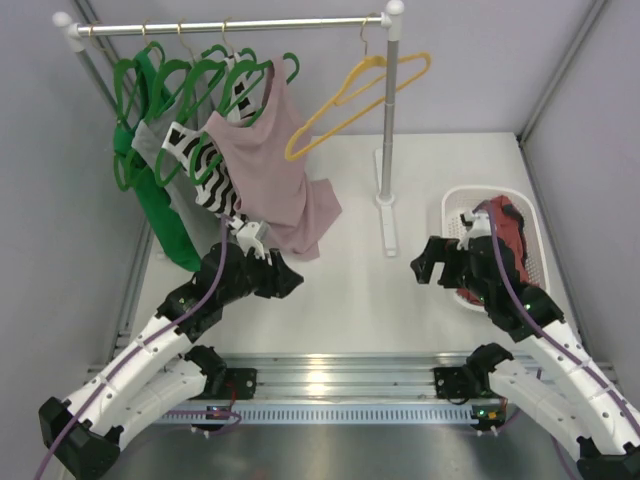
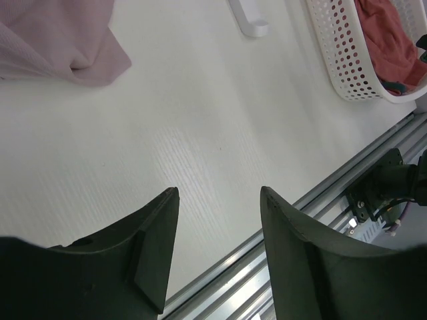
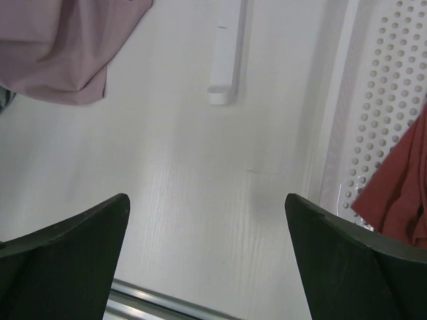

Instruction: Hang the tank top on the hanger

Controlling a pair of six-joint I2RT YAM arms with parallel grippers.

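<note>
The right gripper moves outward over the basket's rim next for the tank top, then turns and lowers onto the cloth's middle [image 1: 509,234].
The rust-red tank top [image 1: 508,228] lies bunched in the white basket [image 1: 455,205] at the right; it also shows in the left wrist view [image 2: 387,47] and at the right edge of the right wrist view [image 3: 400,193]. The yellow hanger [image 1: 350,105] hangs empty on the rail, near the right post. My right gripper [image 1: 428,262] hovers open just left of the basket, nothing between its fingers [image 3: 80,233]. My left gripper [image 1: 288,278] is open too, low over the table below the pink top, with empty fingers [image 2: 157,240].
A dusty-pink top [image 1: 275,170], a striped top [image 1: 205,165] and green garments [image 1: 160,210] hang on green hangers on the rail [image 1: 230,25]. The rack's right post [image 1: 387,130] stands on a white foot [image 1: 388,225]. Grey walls close both sides. A metal rail [image 1: 340,385] runs along the near edge.
</note>
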